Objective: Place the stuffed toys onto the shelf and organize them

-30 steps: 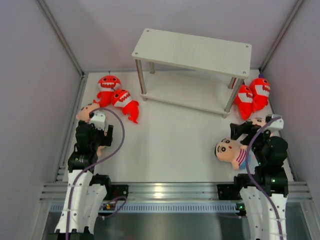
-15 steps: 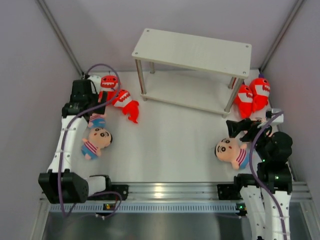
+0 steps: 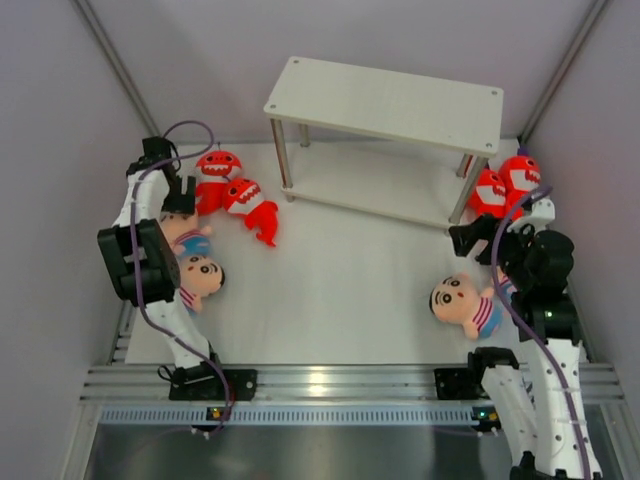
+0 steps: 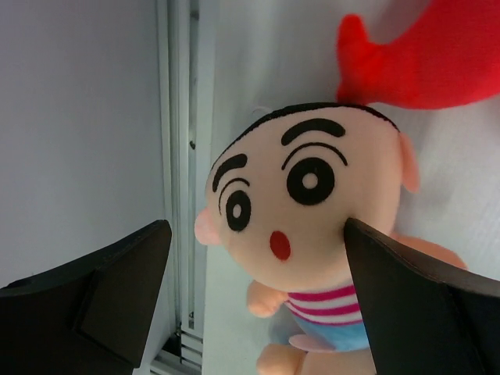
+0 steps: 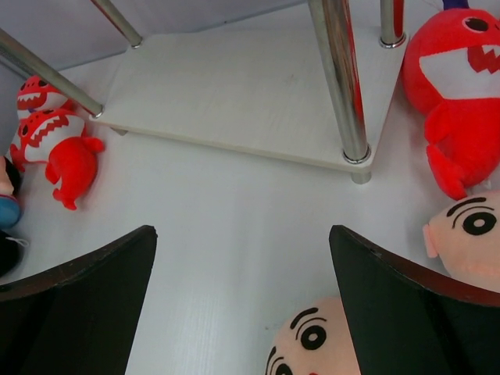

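Observation:
The rear boy doll's head is below the open fingers of my left gripper. My left gripper will go down around the doll's head next, then close on it.
Two red shark toys [image 3: 232,185] lie at the left rear, and two more [image 3: 505,185] by the shelf's [image 3: 385,100] right legs. Two boy dolls lie along the left edge, one [image 3: 186,238] behind the other [image 3: 201,278]. My left gripper [image 3: 178,198] hangs open above the rear one; in the left wrist view its head [image 4: 305,195] sits between the wide fingers of that gripper [image 4: 256,234], a shark tail [image 4: 414,55] beyond. My right gripper [image 3: 468,238] is open over bare table, just behind a third boy doll [image 3: 463,302]. The right wrist view shows that gripper [image 5: 242,234], that doll's head [image 5: 312,344] and another doll's face [image 5: 469,234].
The shelf's lower board [image 5: 250,86] and a metal leg [image 5: 341,86] stand just ahead of the right gripper. Grey walls close the sides; a metal rail [image 4: 178,117] runs along the table's left edge beside the doll.
The left arm has unfolded from near its base and reached to the left rear, above the boy doll. The right gripper has edged toward the shelf.

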### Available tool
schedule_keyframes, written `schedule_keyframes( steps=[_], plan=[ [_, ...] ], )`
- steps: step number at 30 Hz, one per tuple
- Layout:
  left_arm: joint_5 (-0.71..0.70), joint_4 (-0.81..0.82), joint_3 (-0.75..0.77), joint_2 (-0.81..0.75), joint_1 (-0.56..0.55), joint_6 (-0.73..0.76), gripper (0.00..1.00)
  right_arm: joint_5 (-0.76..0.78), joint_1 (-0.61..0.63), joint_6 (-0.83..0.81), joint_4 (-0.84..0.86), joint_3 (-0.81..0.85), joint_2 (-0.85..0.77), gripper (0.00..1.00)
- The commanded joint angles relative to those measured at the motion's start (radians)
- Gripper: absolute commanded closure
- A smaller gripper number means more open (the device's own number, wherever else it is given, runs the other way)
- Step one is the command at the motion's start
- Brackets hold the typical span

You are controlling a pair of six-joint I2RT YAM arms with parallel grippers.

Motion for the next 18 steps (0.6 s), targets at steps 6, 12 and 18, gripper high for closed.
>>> schedule_keyframes(
  steps=[6,12,18],
  plan=[
    [-0.018,-0.022,0.030,0.142,0.037,-0.070,0.05,0.004,0.011,-0.025,0.055,0.092,0.152,0.09],
    [0.050,-0.022,-0.003,0.064,0.057,-0.062,1.00,0.044,0.011,-0.023,0.078,0.075,0.117,0.09],
    [0.126,-0.024,0.002,-0.144,0.055,-0.051,1.00,0.041,0.011,-0.045,0.045,0.124,0.080,0.09]
  ],
)
